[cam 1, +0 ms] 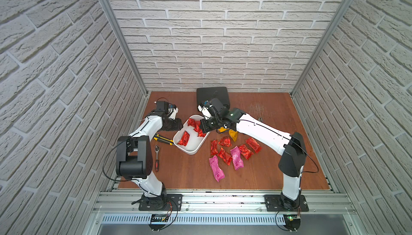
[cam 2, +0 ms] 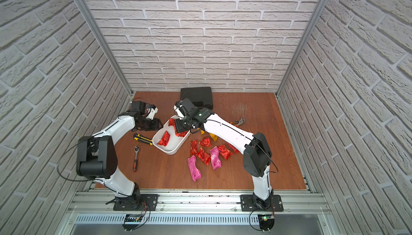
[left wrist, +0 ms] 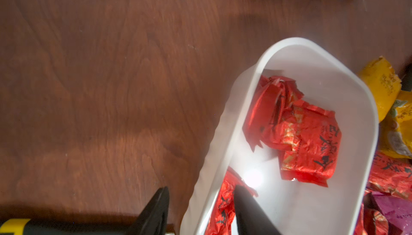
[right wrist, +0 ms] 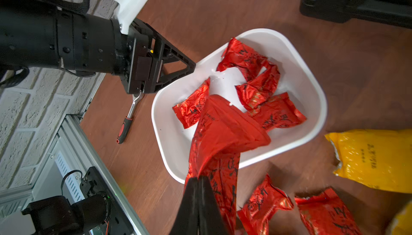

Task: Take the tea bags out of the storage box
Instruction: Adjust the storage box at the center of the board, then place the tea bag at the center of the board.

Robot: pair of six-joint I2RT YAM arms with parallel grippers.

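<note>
My right gripper is still above the white box, and the tabletop beside the yellow tea bags point(cam 1: 233, 134) lies past the box's rim. Next I will swing my right gripper over there, then lower and release the red bag.
The white storage box point(cam 1: 189, 150) point(cam 2: 171, 151) sits mid-table with several red tea bags point(cam 1: 184, 138) point(right wrist: 191, 110) inside. My right gripper point(right wrist: 198, 179) point(cam 1: 204, 129) is shut on the edge of one red tea bag point(right wrist: 223, 133), which hangs above the box's right side. My left gripper point(left wrist: 201, 188) point(cam 1: 178, 124) stands open astride the box's left wall point(left wrist: 223, 120). One finger is outside over the table. The other finger point(left wrist: 243, 202) is inside, with a red tea bag point(left wrist: 223, 209) between it and the wall. More red point(cam 1: 225, 155), pink point(cam 1: 216, 169) and yellow point(cam 1: 233, 134) tea bags lie on the table to the right.
A black hard case point(cam 1: 211, 95) stands at the back, behind the box. A yellow-black utility knife point(cam 1: 163, 139) and a ratchet wrench point(cam 1: 156, 158) lie left of the box. Orange-handled pliers point(cam 2: 238, 121) lie behind my right arm.
</note>
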